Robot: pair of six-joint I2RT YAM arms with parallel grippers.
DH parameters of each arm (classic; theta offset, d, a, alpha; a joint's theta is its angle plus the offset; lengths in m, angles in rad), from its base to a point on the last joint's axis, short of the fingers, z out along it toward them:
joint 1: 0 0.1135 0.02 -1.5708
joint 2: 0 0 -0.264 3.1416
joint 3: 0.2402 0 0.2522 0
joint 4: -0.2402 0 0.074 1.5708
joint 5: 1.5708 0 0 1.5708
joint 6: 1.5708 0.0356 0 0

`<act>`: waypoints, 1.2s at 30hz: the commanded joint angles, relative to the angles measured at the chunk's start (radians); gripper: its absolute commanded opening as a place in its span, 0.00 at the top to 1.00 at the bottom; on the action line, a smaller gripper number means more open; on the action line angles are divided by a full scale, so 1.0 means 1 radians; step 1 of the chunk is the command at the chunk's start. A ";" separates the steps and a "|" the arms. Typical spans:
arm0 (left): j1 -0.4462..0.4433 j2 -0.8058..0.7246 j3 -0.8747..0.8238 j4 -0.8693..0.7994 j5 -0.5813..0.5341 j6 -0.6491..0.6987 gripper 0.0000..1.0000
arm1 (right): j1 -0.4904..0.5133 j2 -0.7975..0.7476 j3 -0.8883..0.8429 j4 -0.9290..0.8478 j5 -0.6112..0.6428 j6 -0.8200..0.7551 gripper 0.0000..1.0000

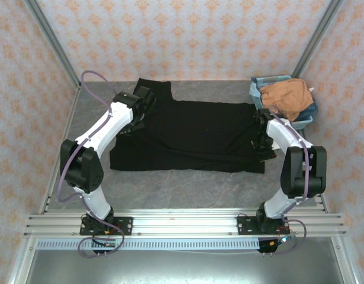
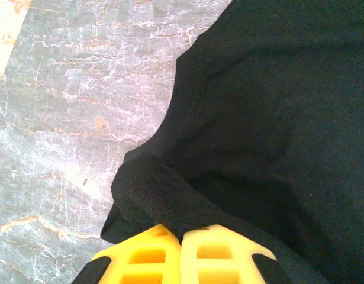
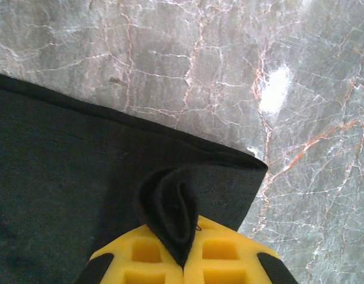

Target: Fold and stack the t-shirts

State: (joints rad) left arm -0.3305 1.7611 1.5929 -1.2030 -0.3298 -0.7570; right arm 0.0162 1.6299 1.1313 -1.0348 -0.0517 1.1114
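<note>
A long crease runs across the near strip. I should next slide the pinched fold in my right gripper outward over the black cloth (image 3: 173, 213) by the side edge and let it go.
The black t-shirt (image 1: 193, 135) lies spread across the middle of the grey table, plain side up. My left gripper (image 1: 138, 116) is at the shirt's left end, shut on a raised fold of the black cloth (image 2: 164, 201) between its yellow fingers (image 2: 143, 260). My right gripper (image 1: 264, 137) is at the shirt's right edge, shut on a pinched fold of the black cloth (image 3: 173, 213) near its corner. The orange-tan t-shirt (image 1: 288, 97) lies bunched in the light-blue basket (image 1: 256, 89) at the back right.
The basket stands just behind my right arm. Patterned walls and metal posts close in the table on three sides. Bare marbled table (image 1: 187, 186) shows in front of the black shirt and to the left of it (image 2: 69, 106).
</note>
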 commanded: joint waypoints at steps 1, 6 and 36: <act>0.019 0.008 0.030 0.005 -0.061 0.012 1.00 | -0.005 0.029 0.051 -0.004 0.047 0.010 1.00; 0.028 0.025 0.050 0.019 -0.062 0.020 1.00 | -0.005 0.063 0.084 -0.002 0.053 0.006 1.00; 0.080 0.229 0.220 0.075 -0.035 0.104 1.00 | -0.005 0.222 0.226 0.024 0.087 -0.035 0.98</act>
State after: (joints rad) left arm -0.2634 1.9808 1.7836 -1.1469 -0.3450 -0.6788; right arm 0.0162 1.8313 1.3247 -1.0172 -0.0143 1.0992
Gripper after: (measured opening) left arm 0.043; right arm 0.040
